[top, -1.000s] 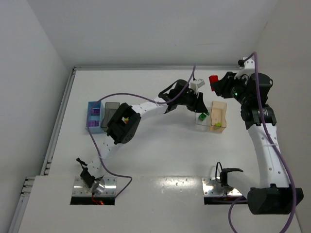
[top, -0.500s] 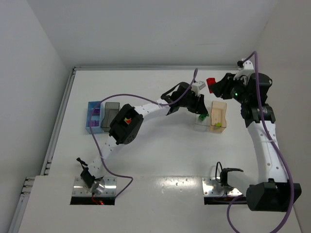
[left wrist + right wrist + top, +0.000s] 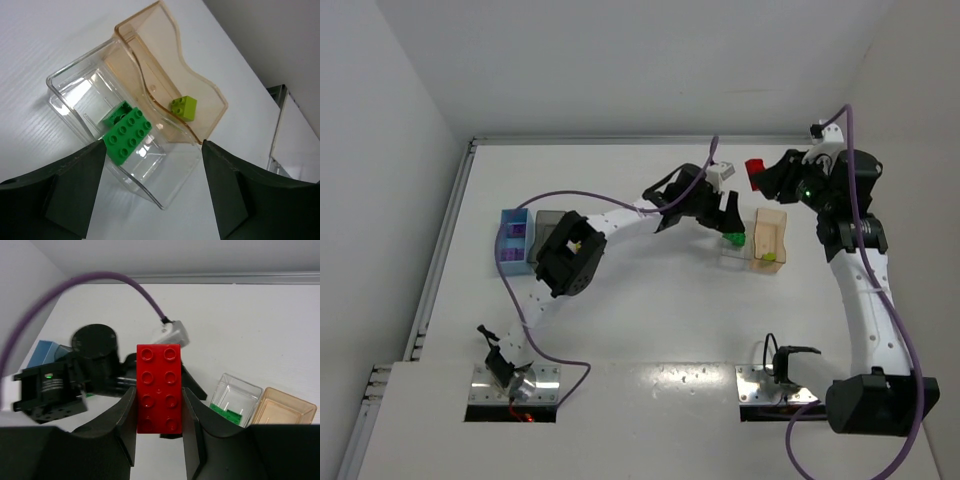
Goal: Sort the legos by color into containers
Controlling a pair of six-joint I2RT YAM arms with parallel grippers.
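Observation:
I will next carry the red lego [image 3: 756, 167] over with my right gripper, then lower it and let it go, because the dark grey bin is below and to the left in the top view.
My left gripper [image 3: 728, 222] [image 3: 155, 172] hovers open over the clear bin [image 3: 733, 246] [image 3: 75, 80], nothing between its fingers [image 3: 75, 185]. A green lego [image 3: 128, 136] lies in that bin on top of a darker green one [image 3: 116, 114]. Right beside it, the tan-orange bin [image 3: 769, 240] [image 3: 150, 30] holds a yellow-green lego [image 3: 183, 107] [image 3: 770, 257]. My right gripper [image 3: 760, 172] [image 3: 159, 440] is up in the air behind the bins, shut on a red lego [image 3: 159, 389] [image 3: 756, 167]. In the right wrist view the clear bin [image 3: 239, 390] and the tan-orange bin [image 3: 285, 412] lie below it.
A light blue bin [image 3: 512, 240] with purple legos [image 3: 517, 231] and a dark grey bin [image 3: 549, 220] stand at the left, partly behind the left arm's elbow [image 3: 570, 255]. A purple cable [image 3: 610, 197] trails along that arm. The back wall edge [image 3: 620, 140] runs behind.
My left gripper has opened and let the green lego go into the clear bin. The right gripper has shifted slightly left with the red lego.

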